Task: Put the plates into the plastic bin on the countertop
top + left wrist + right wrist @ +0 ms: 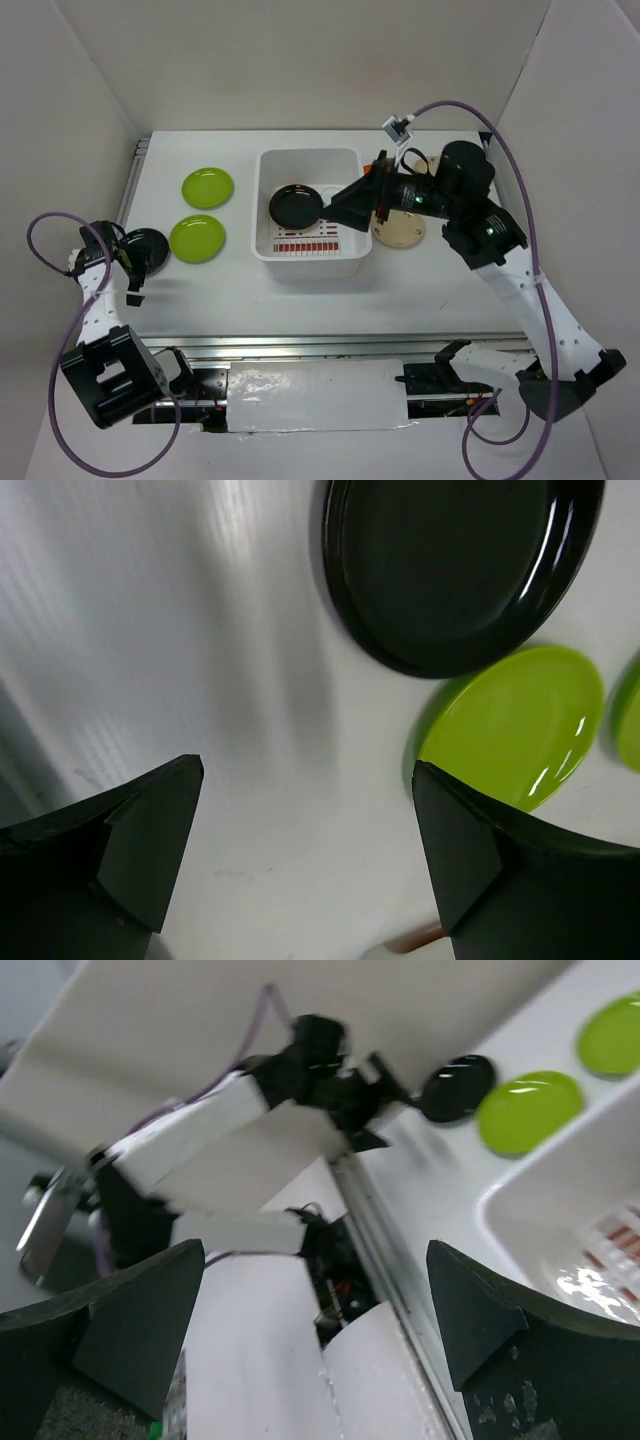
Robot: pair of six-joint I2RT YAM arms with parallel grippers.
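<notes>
My left gripper will lower and advance until its open fingers straddle the near rim of the second black plate [358,634], since it's below the gripper and ahead of them.
The white plastic bin [345,165] stands mid-countertop with one glossy black plate [295,204] lying in it. My right gripper [333,207] hovers open and unloaded over the bin's right half; in its wrist view the right gripper [315,1250] looks past the bin's rim [560,1175]. Two lime green plates [207,187] [197,238] lie left of the bin. A second black plate [150,246] rests at the far left. My left gripper [135,278] is open just beside it, over bare countertop [250,630]. A cream plate [402,231] lies right of the bin, partly under the right arm.
A metal rail [330,345] runs along the countertop's front edge. White walls enclose the back and both sides. The left wrist view shows the black plate [450,560] and a green plate [515,725] ahead of the open left gripper [308,768].
</notes>
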